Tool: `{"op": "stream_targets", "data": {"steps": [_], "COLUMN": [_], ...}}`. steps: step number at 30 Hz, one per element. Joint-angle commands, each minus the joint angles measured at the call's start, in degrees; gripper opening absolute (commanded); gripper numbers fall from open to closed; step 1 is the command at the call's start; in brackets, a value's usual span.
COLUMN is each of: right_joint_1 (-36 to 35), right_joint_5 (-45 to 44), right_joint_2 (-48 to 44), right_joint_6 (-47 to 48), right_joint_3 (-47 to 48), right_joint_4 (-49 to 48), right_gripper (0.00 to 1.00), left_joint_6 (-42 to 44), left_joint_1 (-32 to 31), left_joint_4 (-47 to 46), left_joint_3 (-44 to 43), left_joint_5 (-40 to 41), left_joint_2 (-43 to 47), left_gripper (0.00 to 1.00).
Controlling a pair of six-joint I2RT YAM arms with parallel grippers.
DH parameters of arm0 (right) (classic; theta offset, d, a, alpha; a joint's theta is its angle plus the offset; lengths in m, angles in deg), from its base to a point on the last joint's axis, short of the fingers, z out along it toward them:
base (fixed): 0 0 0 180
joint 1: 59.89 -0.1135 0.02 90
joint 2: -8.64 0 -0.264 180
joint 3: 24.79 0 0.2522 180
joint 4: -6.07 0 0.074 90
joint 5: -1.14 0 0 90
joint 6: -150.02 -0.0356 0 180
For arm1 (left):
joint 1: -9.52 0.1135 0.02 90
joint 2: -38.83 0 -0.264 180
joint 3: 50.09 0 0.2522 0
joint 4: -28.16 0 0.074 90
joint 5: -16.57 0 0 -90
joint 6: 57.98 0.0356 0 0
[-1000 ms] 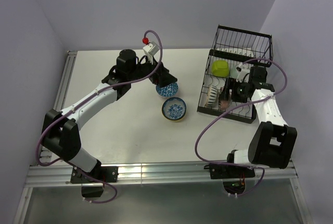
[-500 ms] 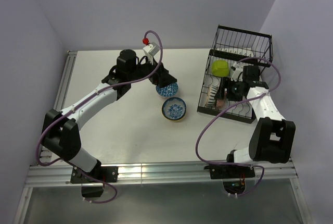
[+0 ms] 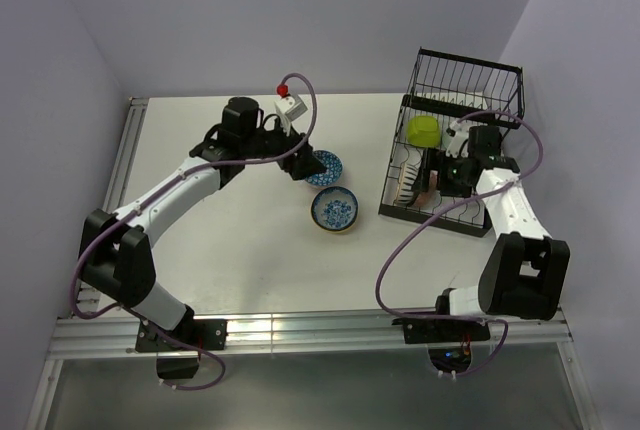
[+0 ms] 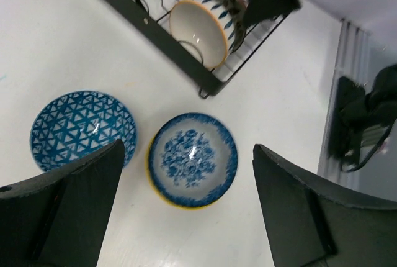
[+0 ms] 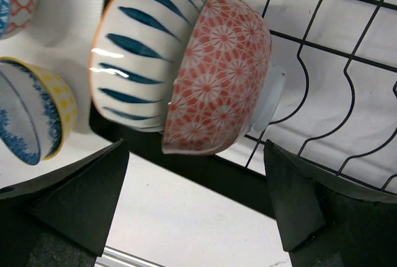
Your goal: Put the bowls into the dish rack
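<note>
The triangle-patterned bowl's rim edge away from the rack is clear of the blue floral bowl. My left gripper needs to turn next as it lowers onto that edge.
Two bowls lie rim up on the table: a blue triangle-patterned bowl [image 3: 323, 167] [image 4: 82, 129] and a blue floral bowl with a yellow rim [image 3: 334, 210] [image 4: 193, 158]. My left gripper [image 3: 298, 162] [image 4: 186, 217] hangs open above them, holding nothing. In the black wire dish rack [image 3: 440, 218] [image 5: 217, 180] a blue-striped bowl [image 5: 133, 62] [image 4: 201, 28] and a red floral bowl [image 5: 217, 74] stand on edge, nested side by side. My right gripper [image 3: 447, 172] [image 5: 195, 211] is open just in front of them, not touching either. A green bowl [image 3: 423, 131] sits further back in the rack.
The rack's tall basket section [image 3: 470, 75] rises at the far end against the right wall. A purple cable [image 3: 400, 250] loops from the right arm over the table. The left arm's cable and red-tipped connector [image 3: 282, 83] stand above its wrist.
The right gripper has opened and backed slightly off the red floral bowl, which stays in the rack. The left gripper drew back to the left, uncovering the triangle-patterned bowl on the table.
</note>
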Motion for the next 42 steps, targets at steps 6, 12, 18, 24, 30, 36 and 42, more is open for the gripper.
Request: {"op": "stream_targets", "data": {"steps": [6,12,18,24,30,36,42], "right_joint_1": [2.36,3.95,4.04,4.04,4.04,4.04,4.13], "right_joint_5": [3.75,7.27,8.86,6.49,7.1,5.96,6.84], "right_joint_2": [-6.75,-9.04,-9.39,-8.61,-9.83,-12.21,-13.61], "right_joint_6": [1.03,3.57,2.09,0.5,1.29,0.85,2.35], "right_joint_3": [7.14,9.43,11.28,12.15,12.16,13.21,13.56], "right_joint_4": [5.01,8.35,10.99,12.83,13.19,12.92,13.1], "right_gripper": [1.0,1.0,1.0,1.0,1.0,1.0,1.0], "left_joint_6": [52.21,80.9,91.19,104.29,105.71,105.62,104.31], "left_joint_1": [1.2,3.22,3.22,1.9,0.58,-0.56,-1.62], "left_joint_4": [38.31,51.56,51.58,51.05,46.22,45.16,41.3], "left_joint_3": [-14.99,-24.92,-27.51,-22.32,-21.0,-24.16,-24.87], "left_joint_5": [-5.29,-1.51,1.65,3.5,3.77,5.43,7.9], "left_joint_2": [-8.43,-18.7,-24.17,-24.34,-26.72,-30.67,-33.48], "left_gripper": [0.85,0.78,0.76,0.74,0.73,0.72,0.68]}}
